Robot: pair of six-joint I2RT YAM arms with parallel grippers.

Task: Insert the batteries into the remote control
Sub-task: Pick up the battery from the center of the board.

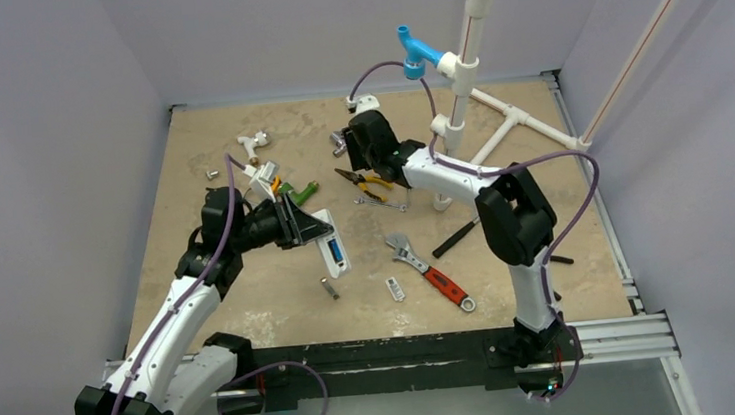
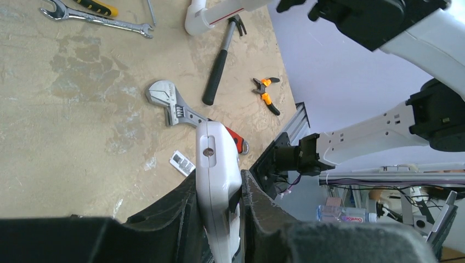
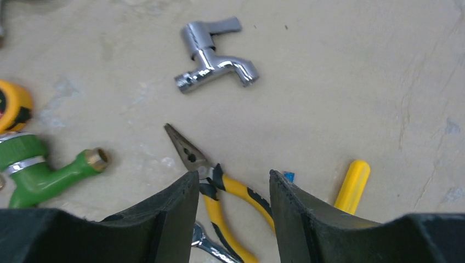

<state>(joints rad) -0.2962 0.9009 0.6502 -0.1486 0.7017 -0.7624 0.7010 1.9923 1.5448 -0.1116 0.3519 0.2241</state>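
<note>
The right gripper goes sideways and down onto the small blue bit (image 3: 289,176) next, since it lies below the open fingers and to the right in the wrist view.
My left gripper (image 1: 305,225) is shut on the white remote control (image 1: 332,248) and holds it above the table, back side up. Something blue, seemingly a battery (image 1: 334,253), shows in its recess. In the left wrist view the remote (image 2: 216,164) stands edge-on between the fingers of the left gripper (image 2: 219,178). My right gripper (image 1: 356,148) is open and empty at the back of the table. In its wrist view the right gripper (image 3: 233,175) hangs over yellow-handled pliers (image 3: 233,189). A small blue bit (image 3: 289,176) peeks out beside one finger; I cannot tell what it is.
A red-handled wrench (image 1: 434,272), a black hammer (image 1: 455,238), a small white flat piece (image 1: 395,288) and a silvery metal piece (image 1: 329,288) lie near the front. A chrome tap (image 3: 214,52), a green hose fitting (image 3: 49,170) and a PVC pipe frame (image 1: 471,58) are at the back.
</note>
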